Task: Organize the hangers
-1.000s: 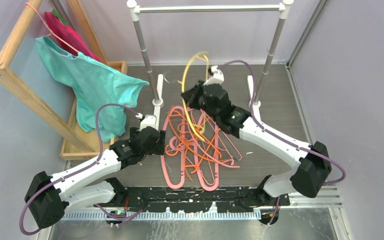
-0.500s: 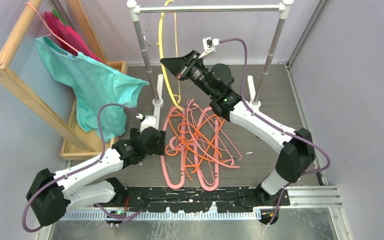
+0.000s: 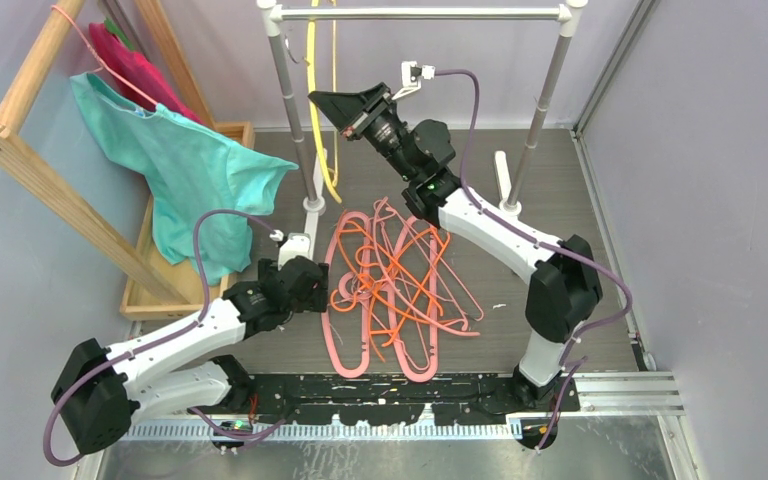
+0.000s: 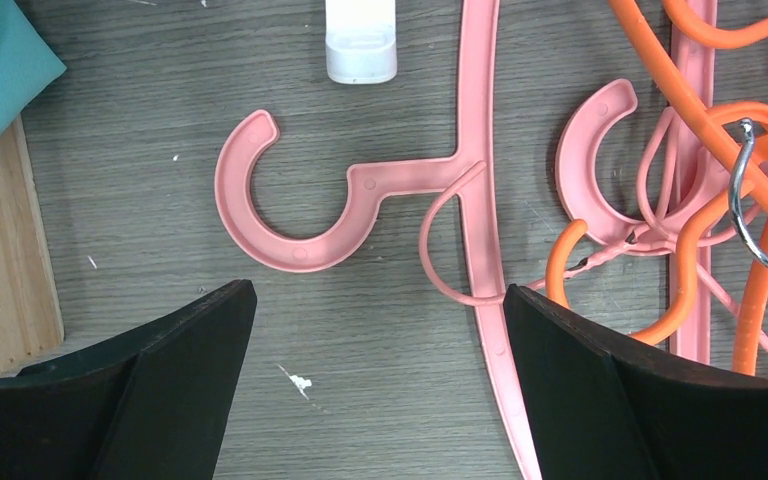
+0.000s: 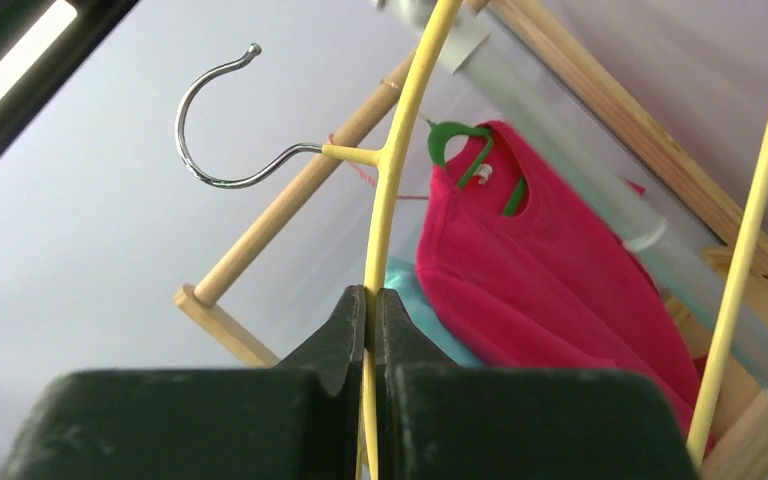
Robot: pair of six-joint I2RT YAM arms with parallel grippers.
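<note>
The right gripper moves outward next to hook and release the yellow hanger at the bar's end by the wooden frame, which lies outward of it.
My right gripper (image 3: 318, 99) is shut on the yellow hanger (image 3: 311, 140) and holds it up against the metal rail (image 3: 430, 15) of the rack. In the right wrist view the pads (image 5: 355, 310) pinch the yellow wire (image 5: 388, 190). Its metal hook (image 5: 205, 135) hangs free in the air beside the blurred rail (image 5: 570, 160). A tangled pile of pink and orange hangers (image 3: 390, 290) lies on the floor under the rack. My left gripper (image 3: 315, 287) is open and empty at the pile's left edge. Its wrist view shows a pink hook (image 4: 285, 215) ahead of the open jaws (image 4: 380, 335).
A wooden frame (image 3: 40, 60) at the left carries a pink hanger with a teal (image 3: 195, 170) garment and a green hanger with a magenta one. A wooden tray (image 3: 145, 290) lies below it. The rack's white feet (image 3: 315, 205) and uprights (image 3: 545, 90) flank the pile. An orange hanger with a metal hook (image 4: 750, 200) lies at the right.
My right arm has lifted the yellow hanger from above the pile up and leftward to the rail. The left arm has hardly moved.
</note>
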